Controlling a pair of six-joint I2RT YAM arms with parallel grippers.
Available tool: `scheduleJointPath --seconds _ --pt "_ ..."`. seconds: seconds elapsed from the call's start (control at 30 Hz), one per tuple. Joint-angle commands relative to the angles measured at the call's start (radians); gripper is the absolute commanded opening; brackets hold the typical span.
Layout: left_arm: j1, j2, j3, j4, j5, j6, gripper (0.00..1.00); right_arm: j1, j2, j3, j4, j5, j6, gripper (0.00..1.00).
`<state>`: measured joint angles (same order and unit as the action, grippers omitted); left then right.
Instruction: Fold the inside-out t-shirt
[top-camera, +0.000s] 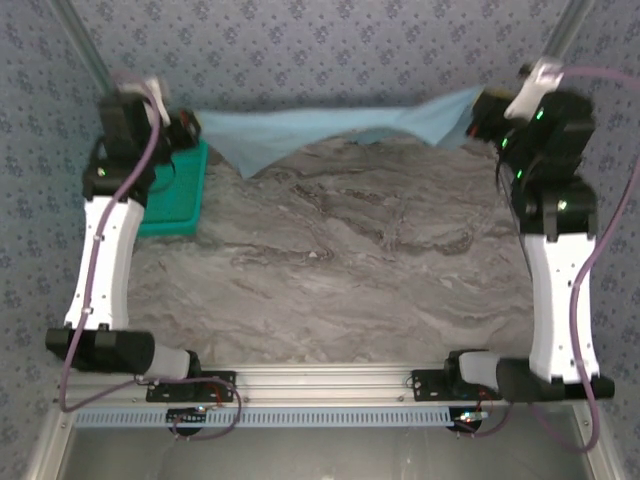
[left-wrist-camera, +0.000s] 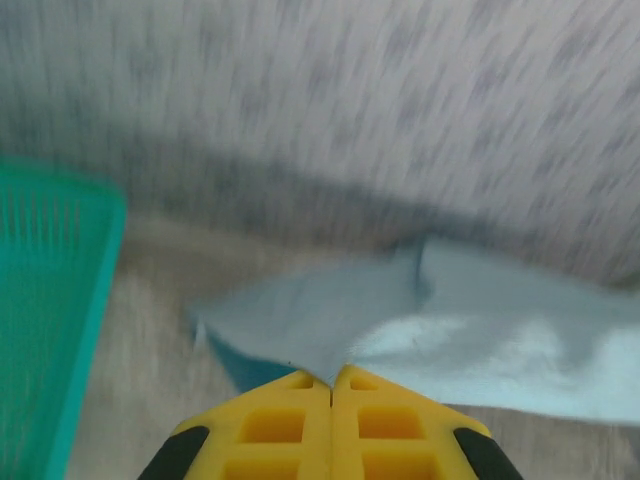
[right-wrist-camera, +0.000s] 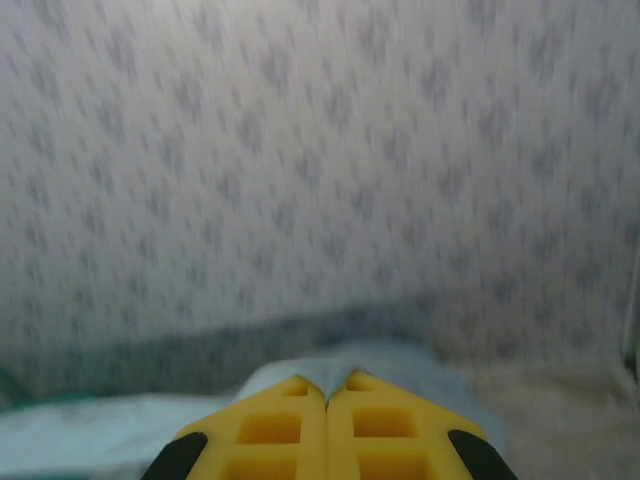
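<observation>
The shirt hangs raised, so the robot's left gripper needs to move back and down next, onto the bare near part of the marbled table, and let go of the cloth there.
The light sky-blue t-shirt (top-camera: 330, 128) hangs stretched across the far side of the table, held up between both arms, its lower edge sagging to a point at the left. My left gripper (top-camera: 188, 127) is shut on the shirt's left end; in the left wrist view the cloth (left-wrist-camera: 480, 340) runs out from between the closed yellow fingers (left-wrist-camera: 270, 420). My right gripper (top-camera: 478, 112) is shut on the right end, where a fold of cloth (right-wrist-camera: 340, 365) is pinched at the fingertips (right-wrist-camera: 385, 420).
A teal mesh basket (top-camera: 180, 190) sits at the far left of the marbled table (top-camera: 340, 270), under the left arm, also seen as a teal wall (left-wrist-camera: 50, 300). A patterned backdrop (top-camera: 330, 50) rises behind the table.
</observation>
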<state>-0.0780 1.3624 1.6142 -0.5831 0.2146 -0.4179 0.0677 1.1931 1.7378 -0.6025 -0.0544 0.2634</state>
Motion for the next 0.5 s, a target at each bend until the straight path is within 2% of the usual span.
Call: scheduleJointPath --seconds 0.0,0.13,0.27,0.47 --pt "-0.032 -0.123 -0.263 0.092 0.08 -0.056 0.0 0.003 -0.154 -0.246 -0.152 0.085 0.036 0.0" --pt "-0.12 -0.226 -0.6 0.094 0.108 -0.123 0.01 -0.017 -0.262 -0.492 -0.335 0.09 0.116 0.0" --pt "-0.196 -0.26 -0.873 0.094 0.083 -0.187 0.04 -0.07 -0.299 -0.705 -0.362 0.061 0.187 0.0" --pt "-0.243 -0.258 -1.072 0.124 0.048 -0.243 0.06 -0.161 -0.329 -0.895 -0.31 0.057 0.232 0.01"
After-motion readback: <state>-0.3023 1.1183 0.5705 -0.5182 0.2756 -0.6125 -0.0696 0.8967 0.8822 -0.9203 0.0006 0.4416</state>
